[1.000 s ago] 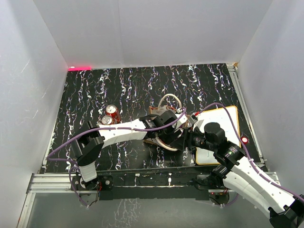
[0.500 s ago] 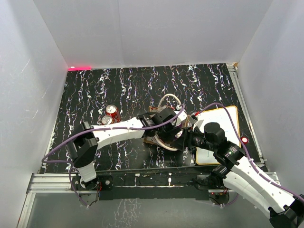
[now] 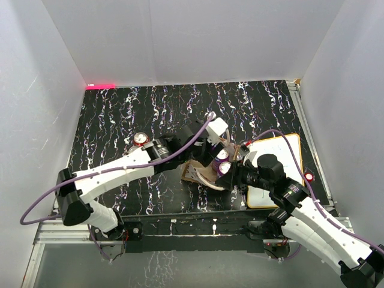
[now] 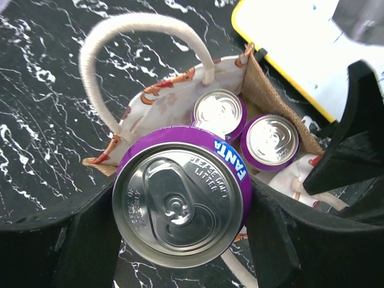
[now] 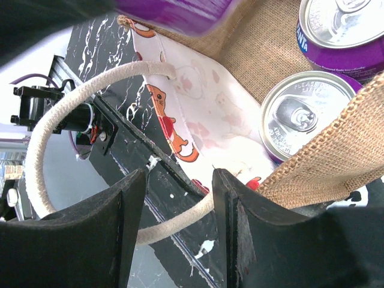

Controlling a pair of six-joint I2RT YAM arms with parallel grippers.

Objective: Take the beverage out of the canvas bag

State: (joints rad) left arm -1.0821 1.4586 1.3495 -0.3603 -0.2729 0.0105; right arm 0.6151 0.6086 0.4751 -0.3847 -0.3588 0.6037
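My left gripper is already above the bag [image 3: 195, 171], so next I need to swing it toward the red cans and down, and release its can on the tabletop beside them.
The canvas bag [image 4: 162, 102] is tan burlap with a pale printed lining and cream loop handles [image 4: 120, 27]. My left gripper [image 4: 180, 207] is shut on a purple Fanta can [image 4: 180, 204], held upright just above the bag's near-left edge. Two more purple cans [image 4: 219, 114] [image 4: 273, 141] stand inside the bag. In the top view the left gripper [image 3: 211, 144] hovers over the bag [image 3: 195, 171]. My right gripper [image 5: 177, 222] is open at the bag's rim, with a cream handle [image 5: 174, 225] crossing the gap between its fingers. It shows in the top view [image 3: 235, 174] at the bag's right side.
Two red cans [image 3: 140, 139] [image 3: 133, 150] stand on the black marbled table, left of the bag. A white yellow-rimmed board [image 3: 276, 162] lies right of the bag, under the right arm. White walls enclose the table.
My left arm has risen from inside the bag with the purple can in its grip. The two cans left in the bag now show from above. The right arm has stayed put.
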